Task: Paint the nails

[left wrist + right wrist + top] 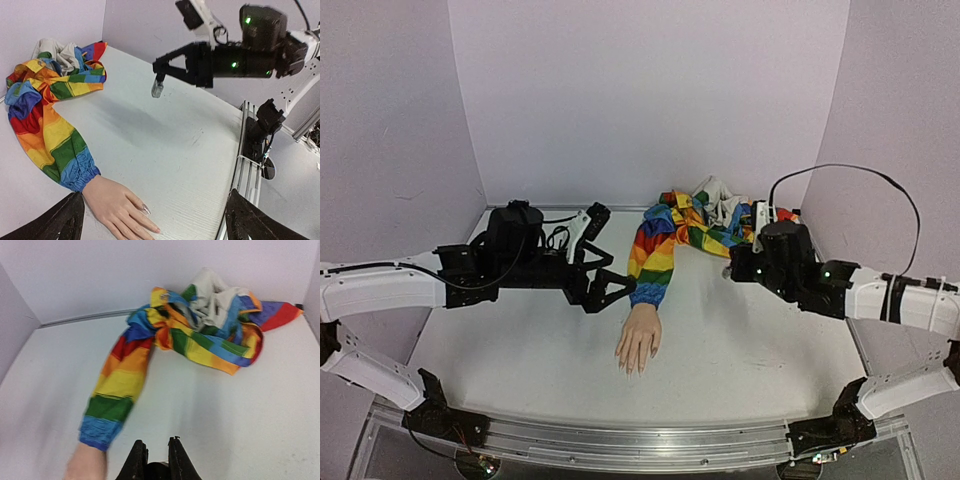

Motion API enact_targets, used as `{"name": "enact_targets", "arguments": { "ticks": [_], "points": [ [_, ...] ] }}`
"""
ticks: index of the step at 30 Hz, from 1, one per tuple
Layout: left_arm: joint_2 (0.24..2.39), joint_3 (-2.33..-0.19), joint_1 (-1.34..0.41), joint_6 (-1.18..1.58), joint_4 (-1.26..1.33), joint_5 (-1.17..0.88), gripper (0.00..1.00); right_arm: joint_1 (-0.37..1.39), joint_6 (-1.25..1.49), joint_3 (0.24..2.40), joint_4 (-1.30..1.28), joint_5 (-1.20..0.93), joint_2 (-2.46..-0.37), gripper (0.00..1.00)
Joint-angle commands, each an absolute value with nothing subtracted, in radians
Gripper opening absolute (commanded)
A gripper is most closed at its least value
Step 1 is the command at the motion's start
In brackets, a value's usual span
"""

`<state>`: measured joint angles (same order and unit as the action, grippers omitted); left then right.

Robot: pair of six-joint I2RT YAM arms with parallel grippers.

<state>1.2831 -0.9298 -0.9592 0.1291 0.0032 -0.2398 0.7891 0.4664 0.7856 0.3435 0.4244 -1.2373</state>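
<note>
My right gripper holds the bottle's dark cap and needs to move down, back toward the near bar, onto the bare table, and release the cap there. The small bottle (157,89) is hanging above the table.
The pale mannequin hand (638,340) lies palm down mid-table, with its rainbow-striped sleeve (655,255) trailing to the back. In the left wrist view the hand (116,206) shows a glittery thumbnail (144,209); the other nails are too small to judge. My left gripper (610,291) is open wide and empty, just left of the sleeve cuff, and its dark fingers (64,221) frame the hand. My right gripper (731,271) is shut on a small bottle (157,89) by its dark cap (156,471). It holds the bottle above the table, right of the sleeve.
The rest of the rainbow garment (715,212) is bunched at the back wall. Purple walls close the table on three sides. A metal rail (640,440) runs along the near edge.
</note>
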Motion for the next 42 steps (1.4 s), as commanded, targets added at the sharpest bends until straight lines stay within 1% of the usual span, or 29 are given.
{"name": "enact_targets", "arguments": {
  "ticks": [1, 5, 8, 16, 22, 24, 26, 27, 28, 29, 30, 33, 36, 37, 38, 40, 42],
  "points": [
    [1.196, -0.932, -0.957, 0.133, 0.030, -0.270, 0.99, 0.728, 0.377, 0.590, 0.529, 0.622, -1.136, 0.00],
    [1.195, -0.942, -0.957, 0.128, 0.025, -0.247, 0.99, 0.681, 0.429, 0.401, 0.660, 0.694, -1.100, 0.00],
    [1.207, -0.952, -0.957, 0.134, 0.025, -0.251, 0.99, 0.658, 0.486, 0.325, 0.704, 0.739, -1.106, 0.00],
    [1.205, -0.953, -0.957, 0.153, 0.025, -0.262, 0.99, 0.641, 0.621, 0.254, 0.724, 0.799, -1.213, 0.00],
    [1.184, -0.942, -0.957, 0.156, 0.025, -0.261, 0.99, 0.641, 0.675, 0.236, 0.771, 0.787, -1.316, 0.00],
    [1.180, -0.941, -0.957, 0.156, 0.025, -0.257, 0.99, 0.641, 0.670, 0.234, 0.780, 0.787, -1.346, 0.06],
    [1.175, -0.938, -0.957, 0.155, 0.025, -0.253, 1.00, 0.641, 0.668, 0.231, 0.781, 0.787, -1.356, 0.09],
    [1.172, -0.937, -0.957, 0.155, 0.024, -0.251, 1.00, 0.641, 0.666, 0.228, 0.782, 0.784, -1.351, 0.14],
    [1.169, -0.937, -0.957, 0.155, 0.023, -0.248, 0.99, 0.641, 0.663, 0.227, 0.776, 0.781, -1.338, 0.26],
    [1.166, -0.937, -0.957, 0.154, 0.023, -0.245, 0.99, 0.641, 0.664, 0.229, 0.755, 0.773, -1.316, 0.31],
    [1.162, -0.938, -0.957, 0.155, 0.022, -0.241, 0.99, 0.641, 0.667, 0.235, 0.724, 0.768, -1.288, 0.43],
    [1.158, -0.953, -0.955, 0.168, 0.009, -0.194, 0.99, 0.641, 0.685, 0.286, 0.539, 0.777, -1.172, 0.71],
    [1.163, -0.995, -0.914, 0.211, -0.053, -0.126, 0.99, 0.642, 0.642, 0.373, 0.337, 0.789, -1.033, 0.89],
    [1.164, -1.012, -0.890, 0.231, -0.075, -0.110, 1.00, 0.641, 0.623, 0.413, 0.262, 0.790, -0.988, 0.94],
    [1.162, -1.026, -0.859, 0.254, -0.103, -0.093, 0.99, 0.641, 0.599, 0.461, 0.192, 0.782, -0.950, 0.98],
    [1.137, -1.060, -0.800, 0.284, -0.152, -0.065, 0.99, 0.642, 0.486, 0.556, 0.080, 0.727, -0.875, 0.98],
    [1.096, -1.086, -0.768, 0.258, -0.180, -0.037, 0.99, 0.642, 0.387, 0.688, 0.005, 0.652, -0.803, 0.98]
  ]
}}
